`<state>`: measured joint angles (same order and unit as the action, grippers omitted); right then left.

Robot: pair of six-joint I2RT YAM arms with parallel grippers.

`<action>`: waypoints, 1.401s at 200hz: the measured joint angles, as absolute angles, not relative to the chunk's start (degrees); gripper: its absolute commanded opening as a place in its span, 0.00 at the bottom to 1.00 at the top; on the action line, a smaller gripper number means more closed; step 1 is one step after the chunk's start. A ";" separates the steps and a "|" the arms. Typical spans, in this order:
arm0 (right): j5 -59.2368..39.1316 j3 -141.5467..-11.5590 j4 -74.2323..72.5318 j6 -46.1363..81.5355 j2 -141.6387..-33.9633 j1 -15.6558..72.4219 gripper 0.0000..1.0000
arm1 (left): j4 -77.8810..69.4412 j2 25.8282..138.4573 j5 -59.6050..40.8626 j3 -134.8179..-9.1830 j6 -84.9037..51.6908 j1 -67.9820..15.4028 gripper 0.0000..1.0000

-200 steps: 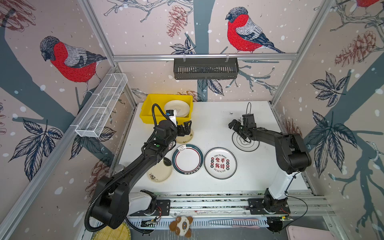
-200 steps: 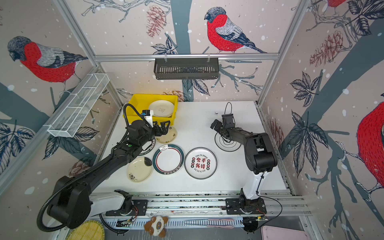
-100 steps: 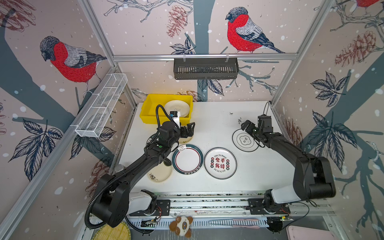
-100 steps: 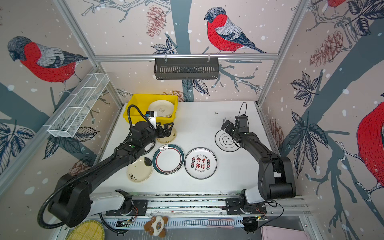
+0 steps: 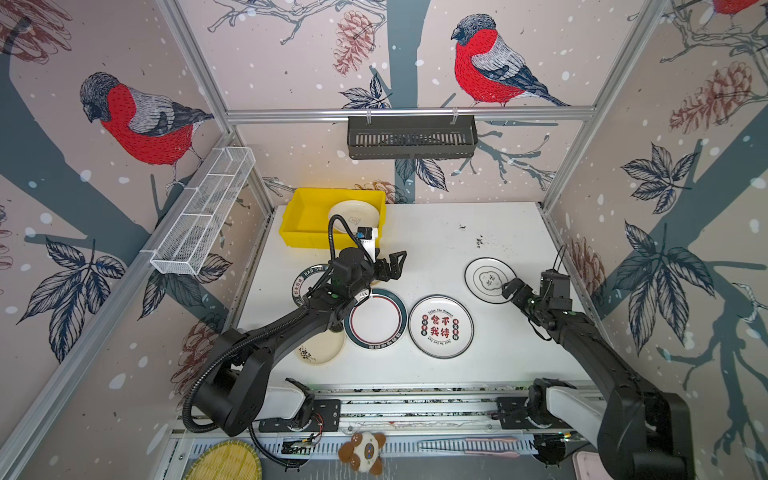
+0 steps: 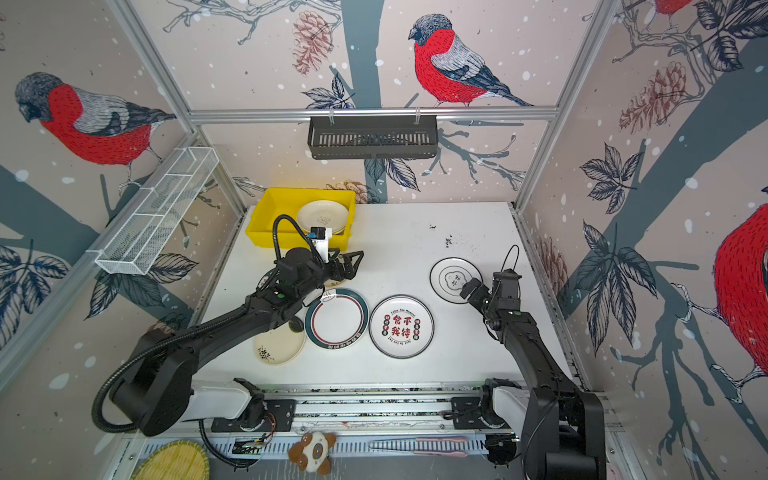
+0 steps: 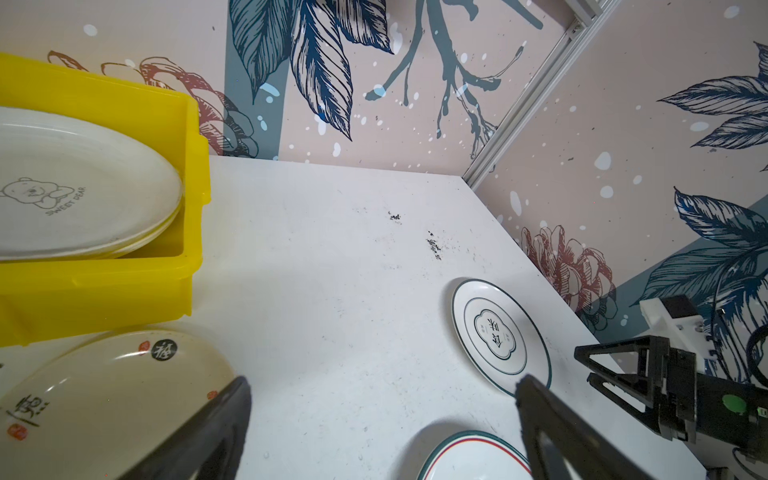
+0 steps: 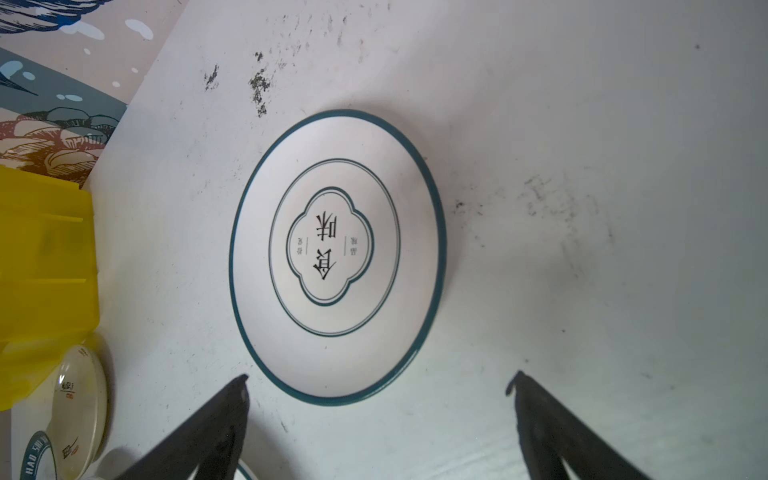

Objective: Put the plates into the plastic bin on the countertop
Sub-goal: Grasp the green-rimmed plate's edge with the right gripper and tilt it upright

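Next, my right gripper moves down, tilting flatter, and closes on the near rim of the white green-edged plate, since that rim lies below its open fingers.
The yellow plastic bin (image 5: 299,237) (image 6: 266,232) (image 7: 95,291) sits at the countertop's (image 5: 436,249) back left and holds stacked cream plates (image 5: 353,212) (image 7: 75,199). My left gripper (image 5: 395,266) (image 7: 382,386) hovers open and empty in front of the bin, above a cream plate (image 7: 104,399). A green-rimmed plate (image 5: 376,318), a red-lettered plate (image 5: 440,326) and a small cream plate (image 5: 320,349) lie nearer the front. My right gripper (image 5: 509,289) (image 8: 380,380) stands open beside a white green-edged plate (image 5: 486,276) (image 8: 336,253), not touching it.
A black slotted basket (image 5: 411,137) hangs on the back wall and a white wire basket (image 5: 203,212) on the left wall. Below the front rail lie a woven yellow disc (image 5: 224,461), a plush toy (image 5: 363,451) and pink tongs (image 5: 469,446).
My right gripper has drawn back from over the green-edged plate toward the right front. My left gripper has shifted slightly right. Both stay open.
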<state>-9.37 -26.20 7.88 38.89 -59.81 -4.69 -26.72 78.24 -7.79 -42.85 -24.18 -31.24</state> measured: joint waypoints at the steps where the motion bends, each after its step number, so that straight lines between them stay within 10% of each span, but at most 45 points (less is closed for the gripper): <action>1: -9.45 -26.09 7.86 38.89 -59.75 -4.73 0.99 | -26.74 78.26 -7.81 -42.87 -24.18 -31.27 0.98; 280: -34.06 -13.58 -27.09 49.63 -79.22 -15.46 0.26 | -24.77 81.21 -6.74 -47.83 -24.93 -36.32 0.98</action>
